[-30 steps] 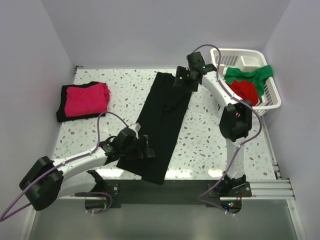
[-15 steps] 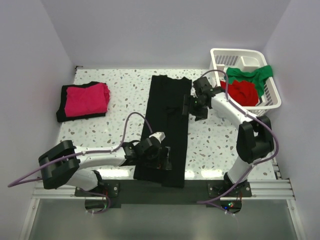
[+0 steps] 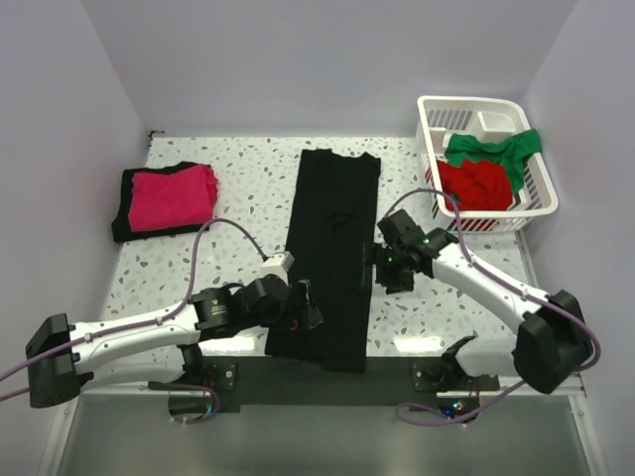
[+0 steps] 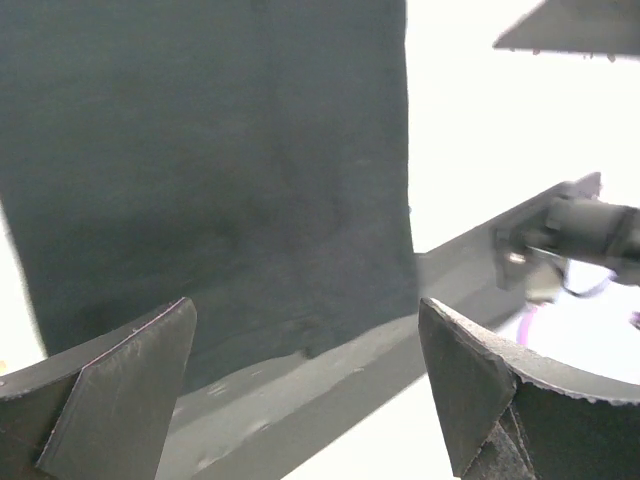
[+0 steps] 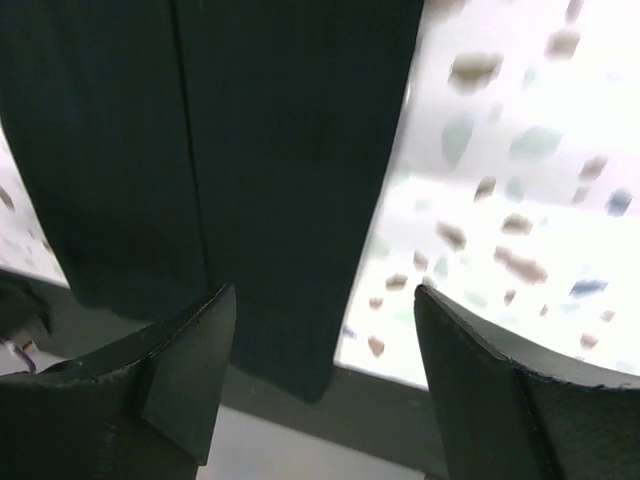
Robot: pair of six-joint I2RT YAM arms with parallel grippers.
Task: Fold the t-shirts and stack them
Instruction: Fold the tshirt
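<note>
The folded t-shirt's near corner is below my left gripper, back and to the left in the top view, toward my base. My left gripper will go down that way.
A black t-shirt (image 3: 330, 248) lies folded into a long strip down the middle of the table, its near end hanging over the front edge. It fills about half of the left wrist view (image 4: 200, 170) and of the right wrist view (image 5: 260, 150). My left gripper (image 3: 306, 317) is open and empty at the strip's near left edge. My right gripper (image 3: 380, 266) is open and empty at the strip's right edge. A magenta-pink t-shirt (image 3: 171, 195) lies folded on a black one at the far left. A red t-shirt (image 3: 478, 183) and a green one (image 3: 493, 149) lie in the basket.
The white slatted basket (image 3: 544, 194) stands at the far right corner. The speckled table's front edge (image 3: 417, 347) meets a dark rail below. Walls close in on the left, back and right.
My right gripper has come down from the strip's far end along its right edge towards me. My left gripper has shifted right at the near end. The strip now lies straighter.
</note>
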